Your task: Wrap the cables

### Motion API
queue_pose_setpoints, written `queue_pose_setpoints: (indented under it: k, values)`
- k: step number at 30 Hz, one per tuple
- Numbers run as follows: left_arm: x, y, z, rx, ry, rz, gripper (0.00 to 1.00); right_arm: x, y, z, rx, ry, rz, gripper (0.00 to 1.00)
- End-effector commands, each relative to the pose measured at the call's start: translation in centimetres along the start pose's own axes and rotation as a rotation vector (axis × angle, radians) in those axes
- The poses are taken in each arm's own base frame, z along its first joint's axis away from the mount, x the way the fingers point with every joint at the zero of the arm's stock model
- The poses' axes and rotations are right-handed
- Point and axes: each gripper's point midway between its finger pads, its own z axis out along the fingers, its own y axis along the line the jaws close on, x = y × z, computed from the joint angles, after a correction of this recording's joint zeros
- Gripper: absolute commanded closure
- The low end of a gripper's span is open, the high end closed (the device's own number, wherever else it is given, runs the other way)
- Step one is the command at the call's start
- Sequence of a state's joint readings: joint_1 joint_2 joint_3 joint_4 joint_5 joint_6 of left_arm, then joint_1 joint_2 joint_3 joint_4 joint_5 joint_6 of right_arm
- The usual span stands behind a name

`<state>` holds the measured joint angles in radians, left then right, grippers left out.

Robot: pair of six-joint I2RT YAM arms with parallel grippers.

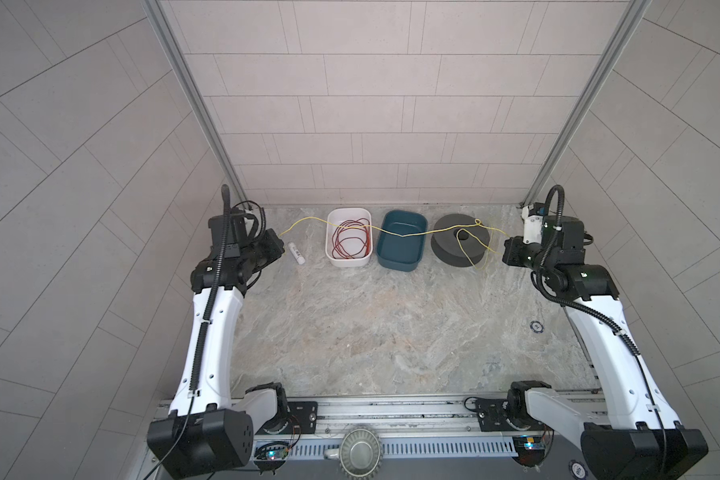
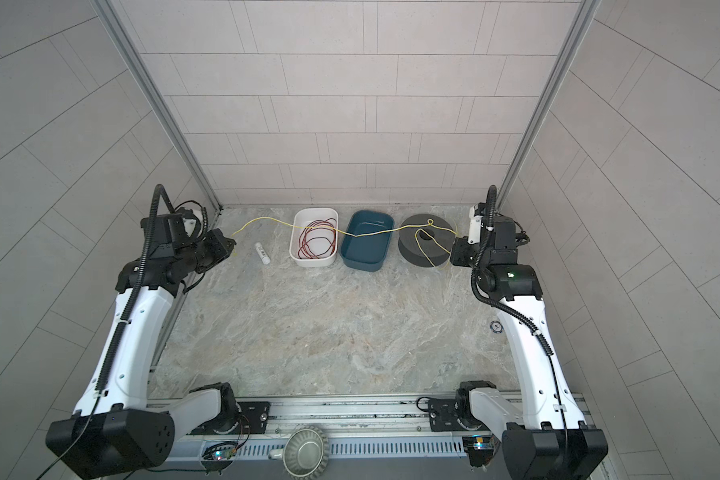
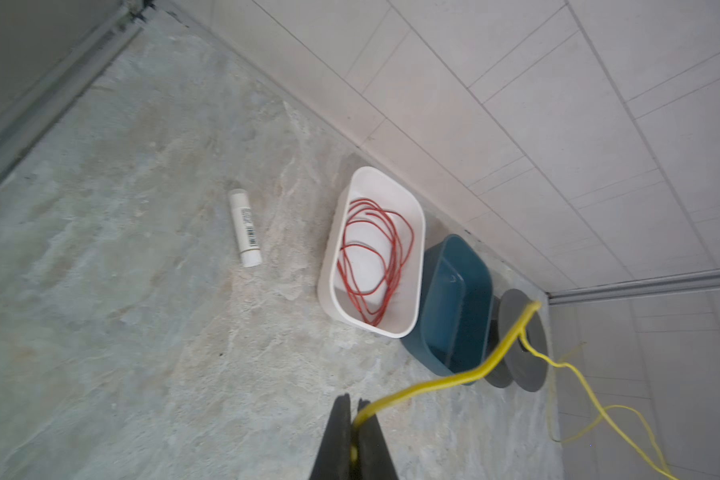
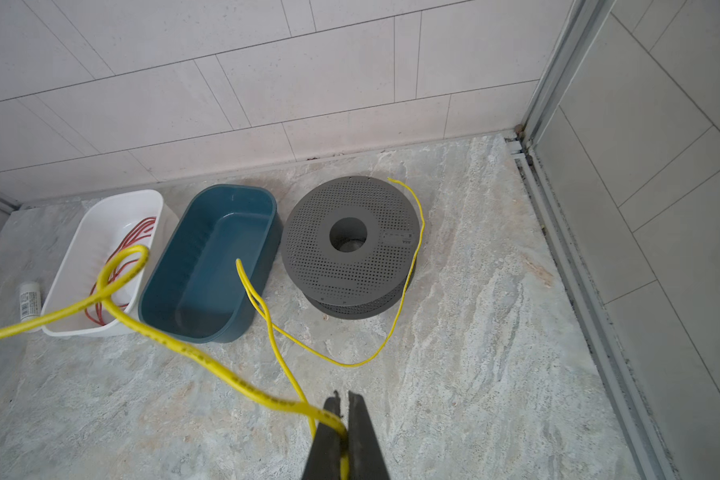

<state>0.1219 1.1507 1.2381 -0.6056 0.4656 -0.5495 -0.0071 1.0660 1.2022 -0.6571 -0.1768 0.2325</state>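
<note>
I should next move my right gripper back over the open tabletop in front of the grey spool, then release the cable.
The yellow cable hangs stretched between my two grippers, above the white bin and the blue bin. It makes a small loop over the grey perforated spool, and a loose stretch hangs in the air by that spool. My left gripper is shut on one end of the cable, at the far left. My right gripper is shut on the cable beside the spool, at the far right.
A white bin holding coiled red wire and a blue bin stand side by side by the back wall. A white tube lies left of the white bin. Walls close in the back and both sides.
</note>
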Motion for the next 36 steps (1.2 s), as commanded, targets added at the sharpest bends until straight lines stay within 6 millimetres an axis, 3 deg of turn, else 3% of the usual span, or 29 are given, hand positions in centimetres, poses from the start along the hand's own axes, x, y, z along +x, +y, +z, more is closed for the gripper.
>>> queue_pose_setpoints:
  k: [1,5,10,11,15,18,21,24,26,29,36]
  values:
    - [0.3,-6.7,-0.7,0.258,0.019,0.03,1.0,2.7,1.5,0.0,-0.038,0.075,-0.04,1.0]
    - [1.2,-11.6,-0.6,0.462,0.066,0.007,1.0,5.4,2.4,0.4,-0.051,0.128,-0.057,0.97]
    - [1.3,-14.3,-0.9,0.566,0.098,-0.008,1.0,7.3,3.6,0.5,-0.11,0.177,-0.038,0.86]
    - [1.2,-14.6,-1.1,0.574,0.097,-0.001,1.0,7.6,4.0,0.5,-0.129,0.19,-0.037,0.8]
    - [1.2,-15.7,-1.5,0.631,0.116,0.025,1.0,8.8,5.5,0.5,-0.212,0.258,-0.018,0.28]
    - [1.7,-15.8,-1.4,0.647,0.151,0.043,1.0,8.4,5.6,0.3,-0.214,0.252,0.002,0.14]
    - [2.6,-14.6,-0.8,0.576,0.173,0.081,1.0,6.9,4.5,-0.4,-0.148,0.215,0.017,0.12]
    - [2.9,-12.5,-0.4,0.452,0.159,0.151,1.0,5.2,4.6,-2.0,-0.161,0.14,0.009,0.08]
    - [2.9,-11.7,0.0,0.404,0.159,0.164,1.0,4.5,5.3,-2.6,-0.205,0.122,0.004,0.07]
    - [2.9,-11.0,0.6,0.367,0.16,0.161,1.0,3.7,8.1,-3.3,-0.391,0.089,-0.005,0.04]
    - [3.3,-11.5,0.5,0.406,0.177,0.19,1.0,3.0,5.6,-1.1,-0.247,0.074,0.084,0.08]
